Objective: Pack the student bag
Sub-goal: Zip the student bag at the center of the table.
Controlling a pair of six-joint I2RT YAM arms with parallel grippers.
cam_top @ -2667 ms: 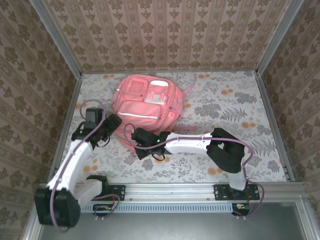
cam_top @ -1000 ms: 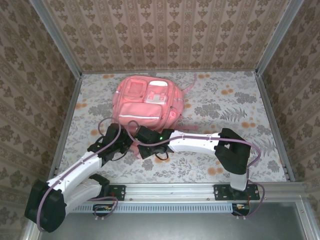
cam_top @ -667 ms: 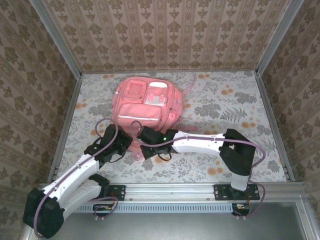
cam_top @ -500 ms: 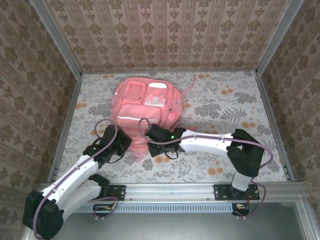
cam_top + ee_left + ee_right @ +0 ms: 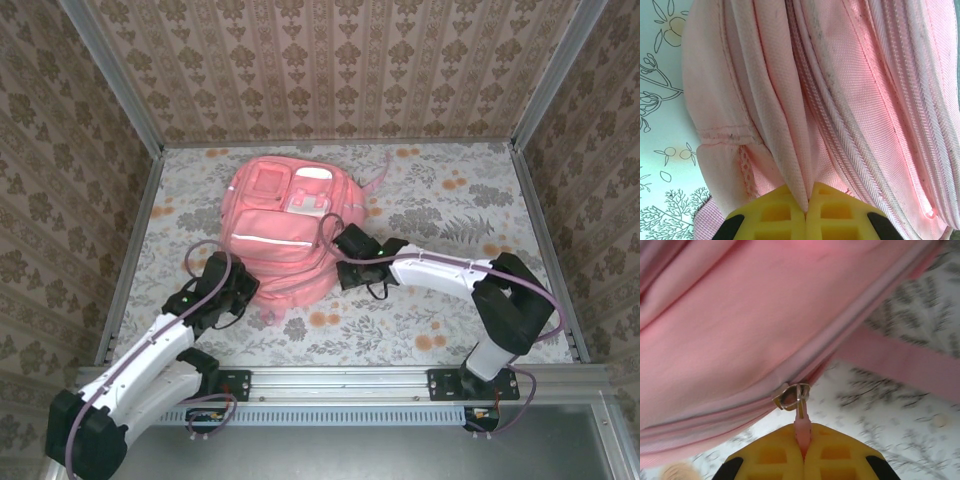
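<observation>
The zipper seam goes on beyond the metal slider, so my right gripper needs to draw the pull (image 5: pixel 802 432) outward along the seam past the pink strap and then let it go.
The pink student bag (image 5: pixel 285 225) lies flat on the floral table, front pockets up. My left gripper (image 5: pixel 240 283) sits at its near left edge, shut on a fold of the bag's fabric (image 5: pixel 802 187) beside the zipper tracks. My right gripper (image 5: pixel 340 247) is at the bag's right side, shut on the pink zipper pull (image 5: pixel 802 432); its metal slider (image 5: pixel 790 396) sits on the zipper seam just ahead of the yellow fingers (image 5: pixel 835 450). A pink strap (image 5: pixel 900 357) lies on the table past the slider.
Patterned walls with metal posts (image 5: pixel 140 110) enclose the table on three sides. The floral table surface (image 5: pixel 470 220) stretches open to the right of the bag. A metal rail (image 5: pixel 340 378) with the arm bases runs along the near edge.
My right gripper has pulled the zipper pull from the bag's near edge round to its right side. My left gripper moved in and took hold of the near left fabric; the bag shifted slightly.
</observation>
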